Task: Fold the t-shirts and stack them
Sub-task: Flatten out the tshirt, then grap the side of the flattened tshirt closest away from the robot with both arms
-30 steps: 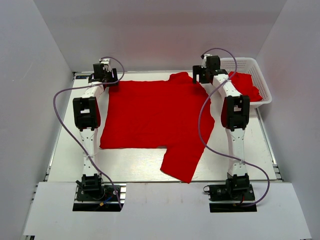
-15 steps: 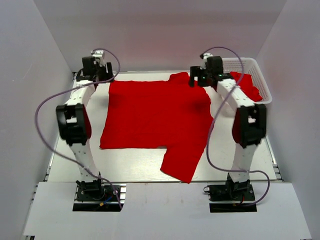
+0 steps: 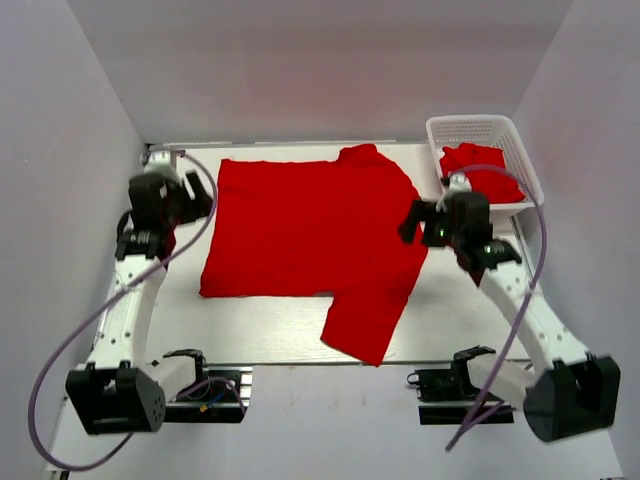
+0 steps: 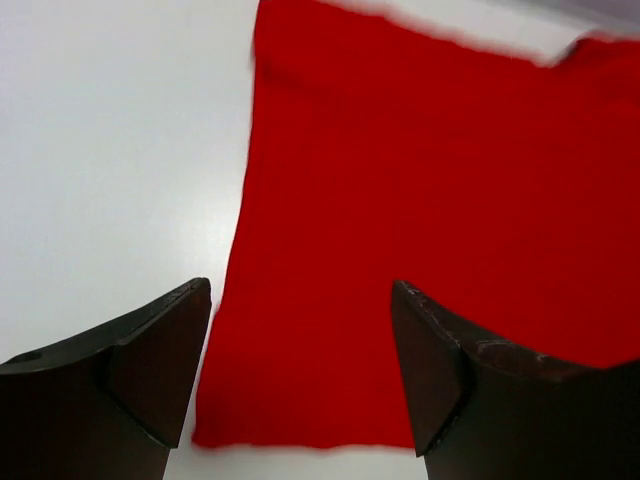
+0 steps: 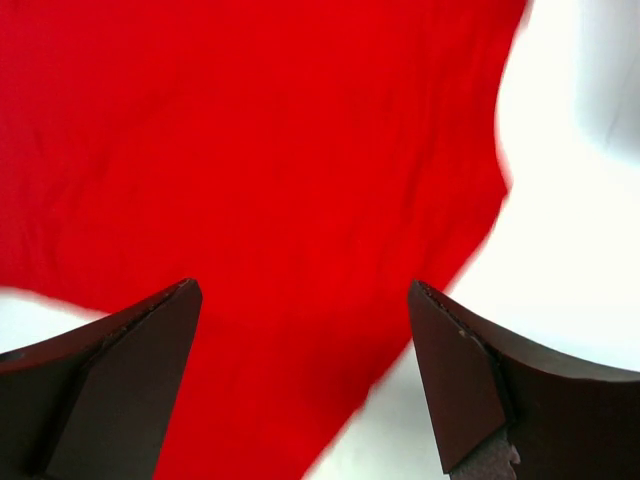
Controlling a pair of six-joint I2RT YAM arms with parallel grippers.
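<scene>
My left gripper draws back and comes down onto the near corner of the flat shirt's edge (image 3: 206, 290) (image 4: 212, 428) next, because bare table around that corner leaves it clear to pinch.
A red t-shirt (image 3: 305, 225) lies spread flat on the white table, one sleeve at the back (image 3: 365, 155), the other reaching toward the front edge (image 3: 365, 325). It fills the left wrist view (image 4: 420, 200) and the right wrist view (image 5: 250, 150). Another red t-shirt (image 3: 485, 178) lies crumpled in the white basket (image 3: 480, 128). My left gripper (image 3: 197, 195) is open and empty, above the table beside the shirt's left edge. My right gripper (image 3: 412, 222) is open and empty, above the shirt's right edge. Their open jaws show in the wrist views (image 4: 300, 350) (image 5: 305, 350).
The white lattice basket stands at the back right corner. White walls enclose the table on the left, back and right. Purple cables (image 3: 60, 350) loop off both arms.
Both arms have pulled back from the far edge of the shirt toward the near side, and both grippers are now higher and mid-table. The shirt has stayed spread flat.
</scene>
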